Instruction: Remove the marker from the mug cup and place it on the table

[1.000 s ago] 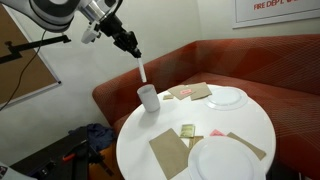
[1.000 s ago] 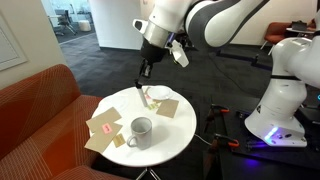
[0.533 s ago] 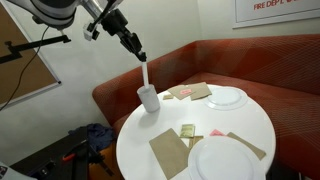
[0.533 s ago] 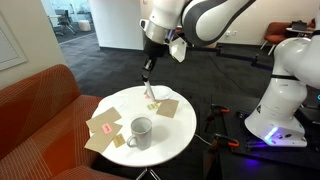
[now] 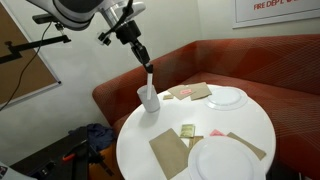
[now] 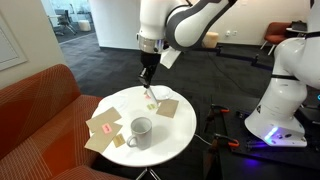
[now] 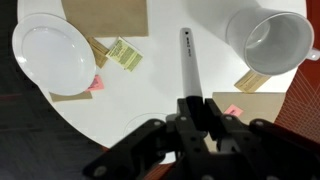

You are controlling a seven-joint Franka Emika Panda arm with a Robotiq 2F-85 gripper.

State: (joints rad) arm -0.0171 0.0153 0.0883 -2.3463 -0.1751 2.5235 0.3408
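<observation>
The marker comes down away from the mug toward the yellow-green packet next, onto the white tabletop between them, since that spot is bare.
My gripper (image 5: pixel 148 66) is shut on the marker (image 5: pixel 152 86), a whitish stick with a dark tip that hangs point down just above the round white table (image 5: pixel 200 120). In the wrist view the marker (image 7: pixel 188 62) sticks out from the jaws (image 7: pixel 193 100) over bare tabletop, to the left of the white mug cup (image 7: pixel 268 42), which is empty. In both exterior views the mug (image 5: pixel 149 99) (image 6: pixel 140 131) stands upright near the table's edge. The gripper (image 6: pixel 148 78) holds the marker (image 6: pixel 152 94) clear of the mug.
Two white plates (image 5: pixel 226 97) (image 5: pixel 225 158), brown napkins (image 5: pixel 168 152), a pink note (image 6: pixel 107 127) and a yellow-green packet (image 7: pixel 125 53) lie on the table. A red-brown bench (image 5: pixel 250 60) curves behind it. A white robot (image 6: pixel 290 90) stands on a black table nearby.
My gripper has moved down toward the tabletop with the marker in it. The marker's tip is now level with the mug. The mug has not moved.
</observation>
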